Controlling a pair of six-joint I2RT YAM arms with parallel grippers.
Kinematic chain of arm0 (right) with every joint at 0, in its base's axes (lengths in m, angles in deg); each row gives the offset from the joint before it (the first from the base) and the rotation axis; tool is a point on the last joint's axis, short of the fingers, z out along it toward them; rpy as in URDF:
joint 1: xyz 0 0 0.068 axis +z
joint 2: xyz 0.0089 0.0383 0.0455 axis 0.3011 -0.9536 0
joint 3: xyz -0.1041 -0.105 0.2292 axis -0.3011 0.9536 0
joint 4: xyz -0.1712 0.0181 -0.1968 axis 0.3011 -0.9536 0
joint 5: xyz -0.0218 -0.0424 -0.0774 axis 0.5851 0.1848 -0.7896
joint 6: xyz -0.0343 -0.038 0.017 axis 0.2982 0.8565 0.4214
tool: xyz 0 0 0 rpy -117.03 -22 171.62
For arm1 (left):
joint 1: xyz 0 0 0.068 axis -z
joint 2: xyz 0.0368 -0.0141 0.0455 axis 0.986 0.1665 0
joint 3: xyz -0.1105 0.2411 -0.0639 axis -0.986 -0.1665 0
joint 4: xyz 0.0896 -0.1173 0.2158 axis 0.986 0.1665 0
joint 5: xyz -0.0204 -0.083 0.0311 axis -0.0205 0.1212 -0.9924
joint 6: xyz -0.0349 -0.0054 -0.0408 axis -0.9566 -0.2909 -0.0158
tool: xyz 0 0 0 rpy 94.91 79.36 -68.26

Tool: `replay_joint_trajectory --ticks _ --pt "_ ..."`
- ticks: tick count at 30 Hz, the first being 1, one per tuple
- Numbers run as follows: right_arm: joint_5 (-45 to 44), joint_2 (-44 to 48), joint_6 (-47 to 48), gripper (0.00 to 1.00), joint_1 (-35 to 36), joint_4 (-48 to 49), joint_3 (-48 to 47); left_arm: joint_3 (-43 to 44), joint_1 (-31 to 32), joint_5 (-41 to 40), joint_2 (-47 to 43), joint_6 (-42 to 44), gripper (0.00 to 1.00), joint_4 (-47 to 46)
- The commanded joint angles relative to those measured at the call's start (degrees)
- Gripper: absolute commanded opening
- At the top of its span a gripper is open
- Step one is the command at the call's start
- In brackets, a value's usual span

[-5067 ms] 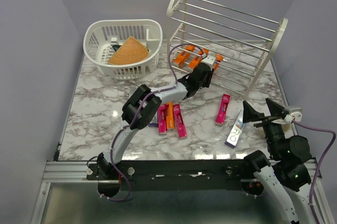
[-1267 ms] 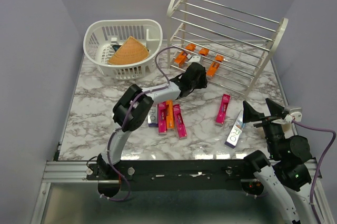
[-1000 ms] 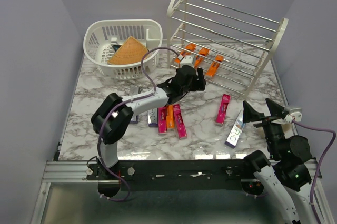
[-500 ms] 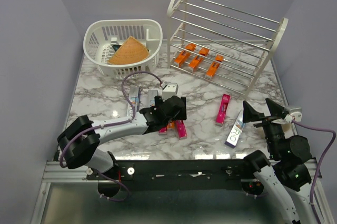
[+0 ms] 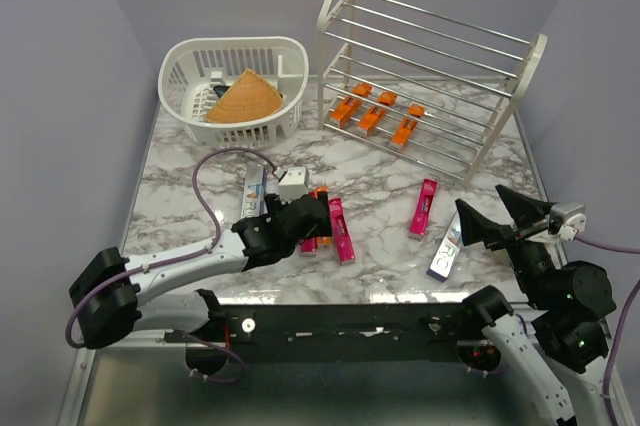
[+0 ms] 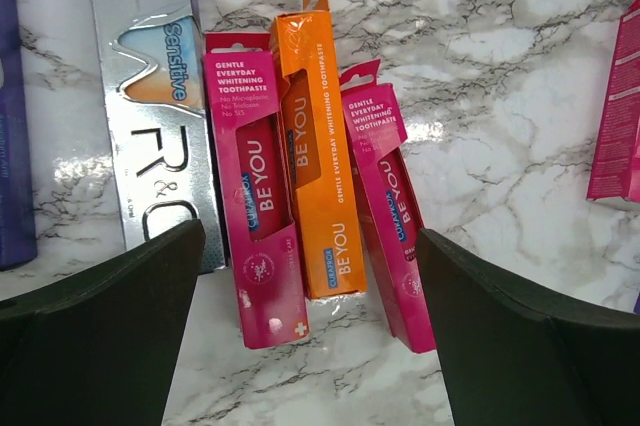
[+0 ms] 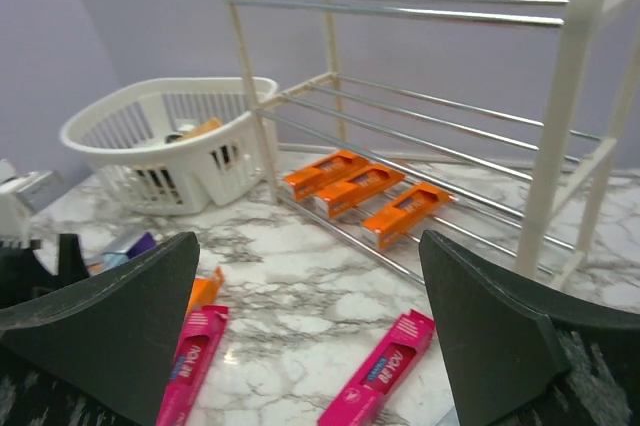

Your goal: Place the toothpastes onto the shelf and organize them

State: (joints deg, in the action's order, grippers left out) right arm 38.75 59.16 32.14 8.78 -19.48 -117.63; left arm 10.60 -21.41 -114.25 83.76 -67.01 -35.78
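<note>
The orange carton's far end (image 5: 320, 189) (image 7: 207, 288) juts past the pink cartons, left of my right gripper in the top view; I cross down onto it next.
The cream shelf (image 5: 335, 8) stands at the back right, and three orange toothpastes (image 5: 374, 116) lie on its lowest rods. My left gripper (image 5: 300, 221) hovers open and empty over a row of cartons on the marble. In the left wrist view that gripper (image 6: 312, 346) frames the near ends of a silver carton (image 6: 155, 96), a pink one (image 6: 255, 186), an orange one (image 6: 318, 156) and another pink one (image 6: 390, 206). A lone pink carton (image 5: 424, 208) and a silver carton (image 5: 446, 246) lie further right. My right gripper (image 5: 497, 218) stays open above the table's right front.
A white slotted basket (image 5: 180, 66) holding a tan woven cone (image 5: 245, 98) sits at the back left. Grey walls close in on both sides. From the right wrist, the shelf (image 7: 570, 96), the basket (image 7: 170, 146) and a pink carton (image 7: 380, 381) show.
My left arm has pulled back from the shelf to the front of the table, over the row of cartons, its jaws spreading wider. The right arm shifted slightly.
</note>
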Motion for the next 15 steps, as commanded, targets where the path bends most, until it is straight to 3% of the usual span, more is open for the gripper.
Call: replay_joint_trajectory --ticks 1,5,10,15 --pt "14.19 -12.55 -5.65 1.00 0.50 -2.75 -6.86 -1.57 -0.46 -5.45 -7.42 -0.69 0.99 4.66" --pt "24.02 -27.52 -8.46 1.00 0.50 -2.05 -10.03 -4.11 -1.95 -7.56 -13.84 -0.69 0.99 7.65" --pt "29.84 -46.59 -12.24 1.00 0.68 -0.64 -15.39 -7.54 -4.68 -6.51 -24.20 -1.30 0.99 11.52" --pt "22.84 -64.94 -15.67 1.00 5.41 0.41 -21.72 -8.86 -6.18 -7.12 -30.99 0.27 0.99 14.60"
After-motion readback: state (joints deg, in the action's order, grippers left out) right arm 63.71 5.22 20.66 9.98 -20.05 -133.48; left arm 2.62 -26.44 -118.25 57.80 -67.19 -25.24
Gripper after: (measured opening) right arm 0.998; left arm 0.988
